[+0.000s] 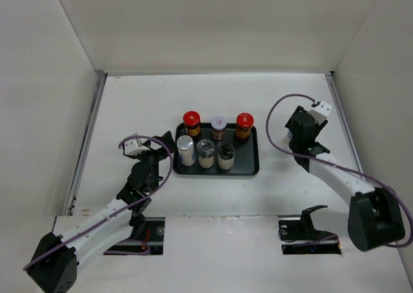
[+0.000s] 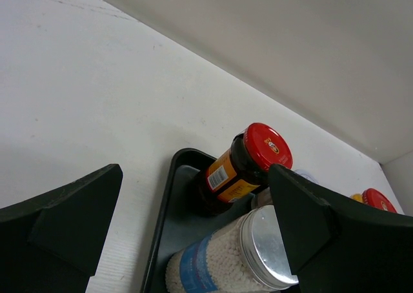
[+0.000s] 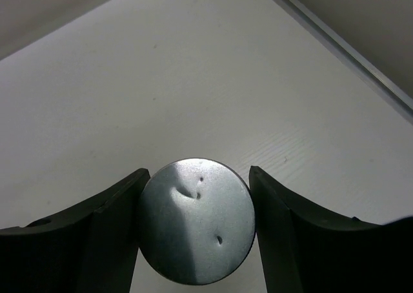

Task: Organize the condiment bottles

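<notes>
My right gripper will lift and swing back over the tray, then lower the bottle into the tray's near corner, next to the black-capped bottle, where there is empty space.
A black tray point(image 1: 252, 168) at the table's middle holds several condiment bottles: two red-capped amber ones point(image 1: 191, 121) point(image 1: 244, 123), a brown pale-lidded one point(image 1: 219, 126), a white-capped blue-labelled one point(image 1: 186, 150), a silver-lidded clear one point(image 1: 206, 153) and a black-capped one point(image 1: 226, 155). My left gripper point(image 1: 165, 142) is open and empty at the tray's left edge. The left wrist view shows it point(image 2: 193, 177) facing a red-capped bottle point(image 2: 248, 167) and the blue-labelled bottle point(image 2: 213, 261). My right gripper point(image 1: 301, 128), right of the tray, is shut point(image 3: 193, 206) on a bottle whose round silvery lid point(image 3: 193, 232) alone shows.
White walls enclose the table on three sides. A metal strip point(image 3: 342, 48) runs along the right wall's foot. Two cut-outs with dark hardware point(image 1: 308, 232) sit at the near edge by the arm bases.
</notes>
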`<state>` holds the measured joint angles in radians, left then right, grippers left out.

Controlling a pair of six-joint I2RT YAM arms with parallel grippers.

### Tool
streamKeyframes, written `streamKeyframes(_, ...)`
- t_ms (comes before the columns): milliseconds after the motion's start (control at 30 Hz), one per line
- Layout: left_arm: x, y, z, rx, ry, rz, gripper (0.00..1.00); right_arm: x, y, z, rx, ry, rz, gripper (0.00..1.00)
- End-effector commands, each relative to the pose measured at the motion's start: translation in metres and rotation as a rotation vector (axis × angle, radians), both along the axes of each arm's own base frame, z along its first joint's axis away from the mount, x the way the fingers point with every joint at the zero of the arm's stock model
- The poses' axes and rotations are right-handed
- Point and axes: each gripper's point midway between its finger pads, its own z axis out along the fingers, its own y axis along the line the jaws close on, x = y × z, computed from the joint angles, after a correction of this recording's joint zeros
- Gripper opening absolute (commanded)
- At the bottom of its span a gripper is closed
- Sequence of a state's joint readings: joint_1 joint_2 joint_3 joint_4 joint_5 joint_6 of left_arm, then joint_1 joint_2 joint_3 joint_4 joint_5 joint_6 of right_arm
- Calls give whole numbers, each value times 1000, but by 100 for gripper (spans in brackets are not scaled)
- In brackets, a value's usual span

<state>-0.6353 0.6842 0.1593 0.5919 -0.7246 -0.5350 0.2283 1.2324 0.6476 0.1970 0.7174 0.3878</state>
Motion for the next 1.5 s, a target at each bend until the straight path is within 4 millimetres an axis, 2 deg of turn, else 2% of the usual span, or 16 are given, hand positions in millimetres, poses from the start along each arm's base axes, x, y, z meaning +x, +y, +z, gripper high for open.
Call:
streamKeyframes(0, 0, 1, 7, -33, -30, 3, 100, -16, 30, 58, 26, -188, 57, 58)
streamKeyframes(133, 1, 0, 5, -28, -22, 0, 100, -52, 66, 63, 23, -180, 174, 58)
streamKeyframes(233, 5, 1, 0, -18, -6, 12, 100, -69, 102, 62, 74, -174, 290, 58)
streamKeyframes(433, 9, 2, -1, -5, 14, 27, 100, -75, 184, 53, 115, -144, 507, 59)
streamKeyframes(533, 11, 3, -1, 12, 39, 38, 100, -73, 206, 45, 101, -136, 570, 59)
streamKeyframes(600, 13, 8, -1, 29, 70, 66, 100, -73, 214, 38, 93, -127, 589, 59)
streamKeyframes(733, 16, 11, -2, 33, 109, 83, 100, -72, 226, 26, 75, -103, 621, 60)
streamKeyframes(900, 19, 16, -2, 36, 154, 103, 100, -74, 231, 11, 56, -81, 638, 62)
streamKeyframes(933, 20, 18, -2, 37, 167, 112, 100, -74, 232, 9, 53, -74, 644, 66)
streamKeyframes(1000, 21, 22, -3, 38, 187, 130, 100, -76, 234, 9, 40, -73, 659, 82)
streamKeyframes(1067, 24, 27, -3, 46, 219, 149, 100, -78, 233, 16, 44, -88, 660, 99)
streamKeyframes(1167, 25, 31, 0, 38, 246, 162, 100, -81, 232, 32, 63, -124, 669, 100)
streamKeyframes(1267, 24, 35, 9, 44, 246, 172, 100, -82, 221, 53, 69, -177, 651, 100)
streamKeyframes(1333, 22, 41, 14, 58, 260, 181, 100, -82, 209, 64, 91, -217, 618, 100)
streamKeyframes(1467, 24, 42, 10, 71, 314, 153, 100, -78, 181, 77, 120, -273, 531, 100)
